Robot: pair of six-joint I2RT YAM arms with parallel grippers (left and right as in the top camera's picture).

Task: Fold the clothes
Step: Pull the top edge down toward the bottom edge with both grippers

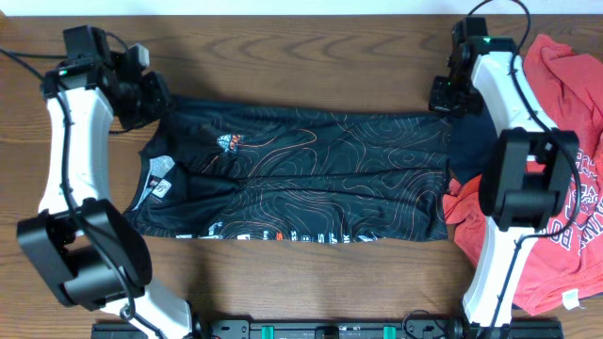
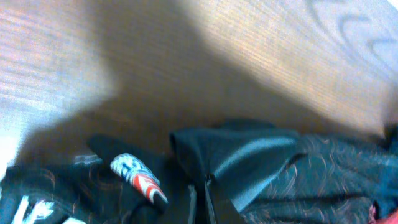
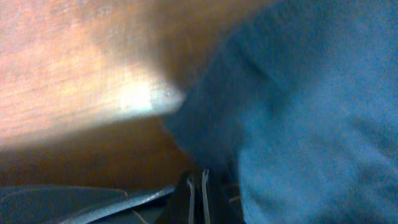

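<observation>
My right gripper carries the jersey's far corner back next, then down onto the jersey's near half by the red T-shirt, and releases, since both my grippers hold the jersey's far edge lifted, ready to fold over.
The black jersey [image 1: 311, 169] with thin orange-red contour lines lies loosely across the table with its far corners held up, its collar to the left. My left gripper [image 1: 155, 99] is at its far left corner. In the left wrist view the jaws [image 2: 202, 199] are shut on a fold of the jersey [image 2: 261, 162]. My right gripper [image 1: 443, 99] is at the far right corner. In the right wrist view its jaws [image 3: 197, 193] are shut on the jersey's dark edge [image 3: 93, 202]. The navy garment [image 1: 468, 141] lies beside that corner and shows large in the right wrist view [image 3: 298, 112]. The red printed T-shirt [image 1: 565, 198] lies crumpled at the right.
The wooden table [image 1: 301, 56] shows behind the jersey and along the front edge [image 1: 311, 282]. The right arm's body [image 1: 518, 188] stands over the red T-shirt. The left arm's base [image 1: 219, 329] stands at the front left.
</observation>
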